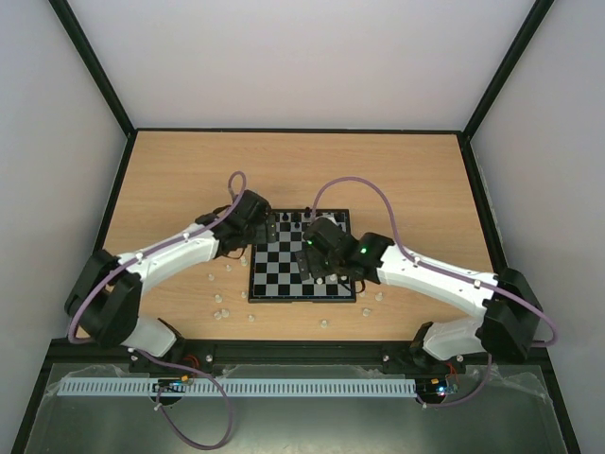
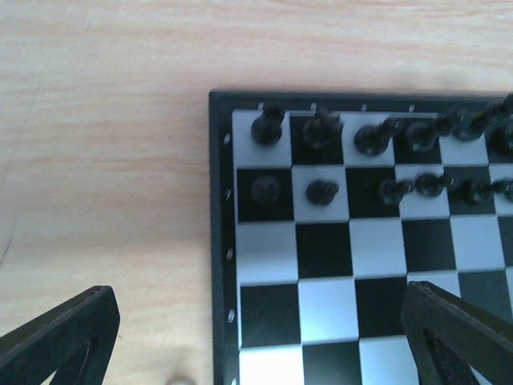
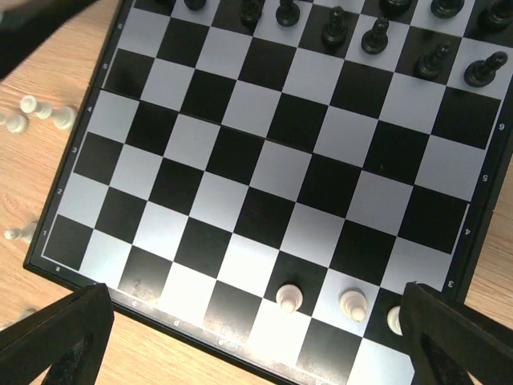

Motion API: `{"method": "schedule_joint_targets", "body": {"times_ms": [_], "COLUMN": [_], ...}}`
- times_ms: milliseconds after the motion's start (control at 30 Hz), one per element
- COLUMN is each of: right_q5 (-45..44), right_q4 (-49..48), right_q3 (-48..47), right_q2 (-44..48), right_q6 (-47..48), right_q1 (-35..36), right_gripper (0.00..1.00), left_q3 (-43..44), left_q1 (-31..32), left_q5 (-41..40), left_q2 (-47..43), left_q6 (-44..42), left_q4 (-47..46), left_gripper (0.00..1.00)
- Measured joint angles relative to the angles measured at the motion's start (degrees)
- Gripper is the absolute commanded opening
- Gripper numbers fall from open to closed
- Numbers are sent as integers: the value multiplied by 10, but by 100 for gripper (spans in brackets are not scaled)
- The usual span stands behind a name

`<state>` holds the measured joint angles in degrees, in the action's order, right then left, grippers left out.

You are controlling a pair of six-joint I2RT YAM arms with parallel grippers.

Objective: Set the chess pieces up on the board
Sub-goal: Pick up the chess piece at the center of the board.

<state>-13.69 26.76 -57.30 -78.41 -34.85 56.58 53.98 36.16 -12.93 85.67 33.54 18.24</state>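
Observation:
My left gripper should move back and down next, around the loose cream-white pawn beside the board's edge.
The board point(image 1: 284, 276) lies in the middle of the table. Black chess pieces point(image 2: 322, 128) fill its two far rows, also seen in the right wrist view point(image 3: 334, 28). Three cream-white pieces point(image 3: 289, 297) stand on the board's near rows toward the right. My left gripper point(image 1: 263, 225) hovers over the board's far left corner; its jaws point(image 2: 264, 353) are wide open and empty above bare squares point(image 2: 321, 249). My right gripper point(image 1: 319, 260) hovers over the board's right half; its jaws point(image 3: 256, 345) are wide open and empty above the near edge point(image 3: 264, 160).
Loose cream-white pieces lie on the wood left of the board point(image 1: 219, 301), in front of it point(image 1: 324, 324) and at its right near corner point(image 1: 367, 310). Some show in the right wrist view point(image 3: 36, 112). A black frame rims the table.

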Motion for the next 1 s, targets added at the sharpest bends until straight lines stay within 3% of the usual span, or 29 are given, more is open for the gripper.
{"method": "schedule_joint_targets", "body": {"times_ms": [367, 767, 1000], "right_q5": [31, 56, 57], "right_q4": [-37, -51, -52], "right_q3": [66, 100, 108], "right_q2": [35, 77, 82], "right_q6": [37, 51, 51], "right_q1": [-4, -5, -5], "right_gripper": [100, 96, 95], "left_q3": [-28, -74, -74], "left_q1": [40, 41, 41], "left_q5": [-52, -52, -45], "left_q2": [-109, -83, -38], "left_q6": [71, 94, 89], "left_q4": [131, 149, 131], "left_gripper": [99, 65, 55]}}
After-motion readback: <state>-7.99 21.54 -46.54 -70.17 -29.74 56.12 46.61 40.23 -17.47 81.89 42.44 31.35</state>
